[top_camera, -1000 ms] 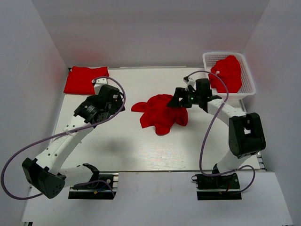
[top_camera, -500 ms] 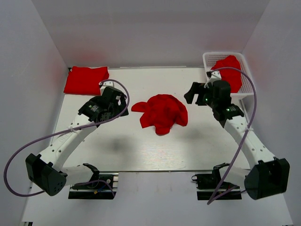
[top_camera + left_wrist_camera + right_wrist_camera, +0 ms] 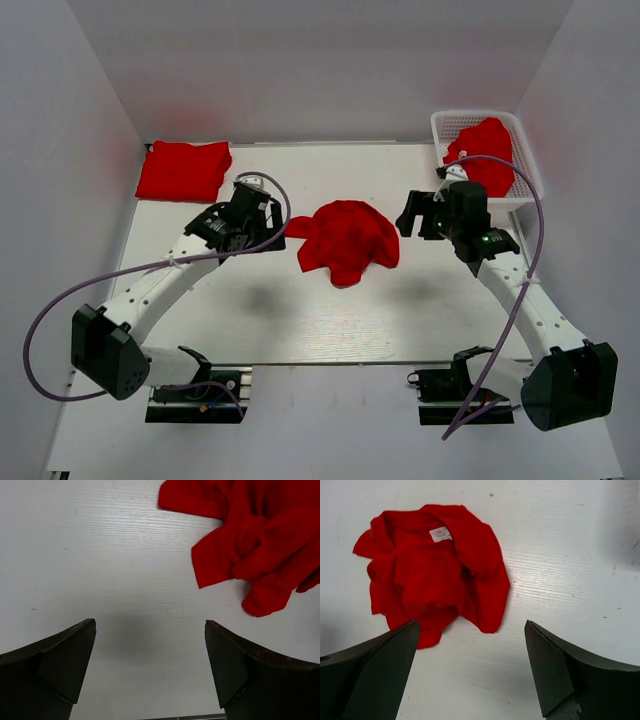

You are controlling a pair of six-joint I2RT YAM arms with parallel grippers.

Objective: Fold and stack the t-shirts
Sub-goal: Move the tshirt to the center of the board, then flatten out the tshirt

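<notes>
The robot should move its left gripper down and to the right in the top view onto the heap's pointed corner, because that corner lies flat and free on the tabletop.
A crumpled red t-shirt lies in a heap at mid-table. My left gripper hangs open just left of it, nothing between its fingers; the left wrist view shows the heap up and to the right of the open gripper. My right gripper is open just right of the heap and apart from it. In the right wrist view the heap, white neck tag upward, lies ahead of the empty gripper. A folded t-shirt rests at the back left corner. Another t-shirt sits bunched in the basket.
The white lattice basket stands at the back right corner, close behind the right arm. White walls enclose the table on three sides. Both arm bases sit at the near edge.
My right gripper has drawn back to the right, off the heap's right edge, and stays open. My left gripper has moved right, closer to the heap's left edge.
</notes>
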